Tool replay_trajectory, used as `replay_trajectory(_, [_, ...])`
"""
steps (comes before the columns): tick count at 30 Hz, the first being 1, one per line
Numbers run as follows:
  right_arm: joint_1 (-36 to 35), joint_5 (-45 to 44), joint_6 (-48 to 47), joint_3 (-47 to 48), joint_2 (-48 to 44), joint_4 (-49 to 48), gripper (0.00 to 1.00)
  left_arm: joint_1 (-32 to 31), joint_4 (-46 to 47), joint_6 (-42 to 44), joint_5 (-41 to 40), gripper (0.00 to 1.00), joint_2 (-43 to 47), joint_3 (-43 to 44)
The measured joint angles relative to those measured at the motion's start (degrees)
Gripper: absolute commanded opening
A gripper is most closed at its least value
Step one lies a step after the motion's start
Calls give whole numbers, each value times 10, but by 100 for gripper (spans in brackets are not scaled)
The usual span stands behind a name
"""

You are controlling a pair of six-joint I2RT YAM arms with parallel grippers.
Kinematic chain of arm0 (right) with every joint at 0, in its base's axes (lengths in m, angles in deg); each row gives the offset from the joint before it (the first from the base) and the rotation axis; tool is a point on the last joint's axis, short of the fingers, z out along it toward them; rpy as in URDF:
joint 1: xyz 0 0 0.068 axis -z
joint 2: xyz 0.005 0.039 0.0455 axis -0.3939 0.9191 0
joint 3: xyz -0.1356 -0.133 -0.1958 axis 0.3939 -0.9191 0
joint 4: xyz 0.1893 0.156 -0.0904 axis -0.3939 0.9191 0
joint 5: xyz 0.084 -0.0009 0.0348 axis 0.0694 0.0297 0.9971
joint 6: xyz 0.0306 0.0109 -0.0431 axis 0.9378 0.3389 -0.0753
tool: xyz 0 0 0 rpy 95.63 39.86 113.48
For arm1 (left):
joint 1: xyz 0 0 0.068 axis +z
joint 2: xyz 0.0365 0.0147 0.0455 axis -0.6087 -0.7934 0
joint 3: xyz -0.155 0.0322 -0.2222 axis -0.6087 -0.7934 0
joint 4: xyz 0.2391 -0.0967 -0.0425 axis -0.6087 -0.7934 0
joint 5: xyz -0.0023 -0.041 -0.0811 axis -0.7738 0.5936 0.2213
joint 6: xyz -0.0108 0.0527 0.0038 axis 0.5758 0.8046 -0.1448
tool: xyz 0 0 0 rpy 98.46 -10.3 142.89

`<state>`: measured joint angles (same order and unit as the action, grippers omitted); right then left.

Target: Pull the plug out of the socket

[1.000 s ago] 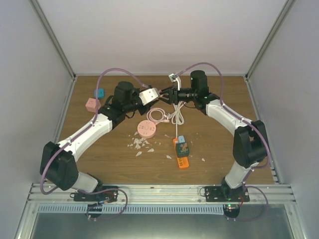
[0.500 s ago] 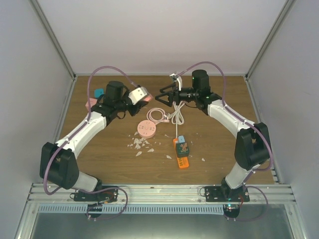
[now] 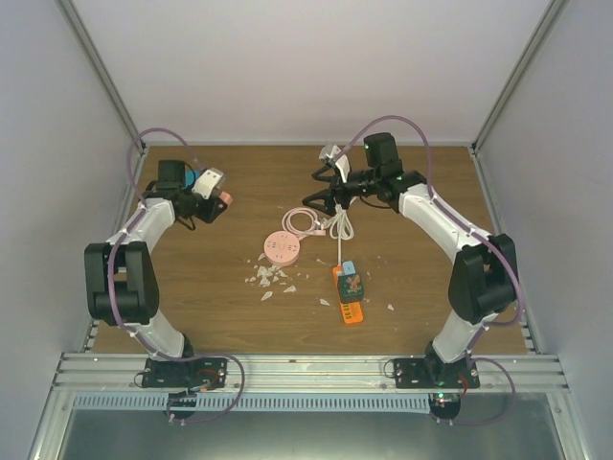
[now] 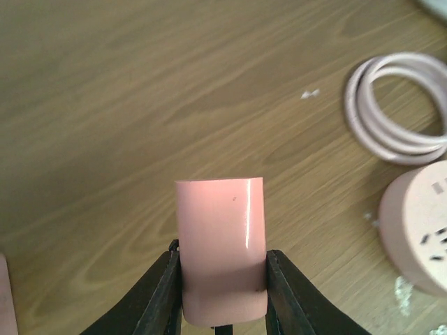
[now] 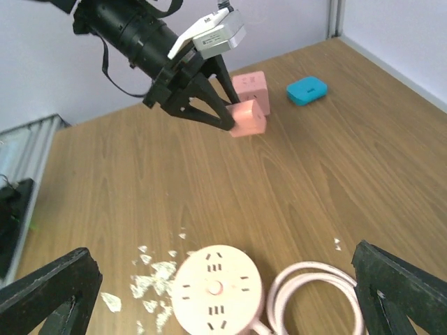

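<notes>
I should next move my left gripper down to the bare wood (image 3: 226, 202) (image 4: 140, 264) beside the second pink cube and set down the plug block, which already hangs free of any socket.
My left gripper (image 4: 222, 250) is shut on a smooth pink plug block (image 4: 222, 244), held above the wood at the far left of the table (image 3: 224, 197). The left wrist view shows the block (image 5: 246, 118) pinched between those fingers, clear of everything else. A round pink socket (image 3: 283, 247) lies flat mid-table with its coiled pink cable (image 4: 398, 112) beside it. My right gripper (image 5: 223, 289) hangs wide open above that socket (image 5: 216, 286), with nothing between its fingers (image 5: 49, 293).
A second pink cube (image 5: 250, 87) and a teal blue case (image 5: 306, 91) sit at the back left near the held block. An orange power strip (image 3: 349, 295) carrying small plugs lies right of centre. White scraps (image 3: 266, 278) litter the wood by the socket.
The two grippers met mid-air at the back centre, then parted. My left arm swung far left carrying the pink block. The right gripper opened wide and stayed near the middle.
</notes>
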<state>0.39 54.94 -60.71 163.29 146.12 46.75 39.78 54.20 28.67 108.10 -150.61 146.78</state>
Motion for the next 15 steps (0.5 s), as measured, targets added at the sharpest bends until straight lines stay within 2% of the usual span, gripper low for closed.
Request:
replay_trajectory(7, [0, -46, -110, 44, 56, 83, 98, 38, -26, 3, -27, 0, -56, 3])
replay_trajectory(15, [0, -106, -172, 84, 129, 141, 91, 55, -35, 3, -53, 2, -114, 19])
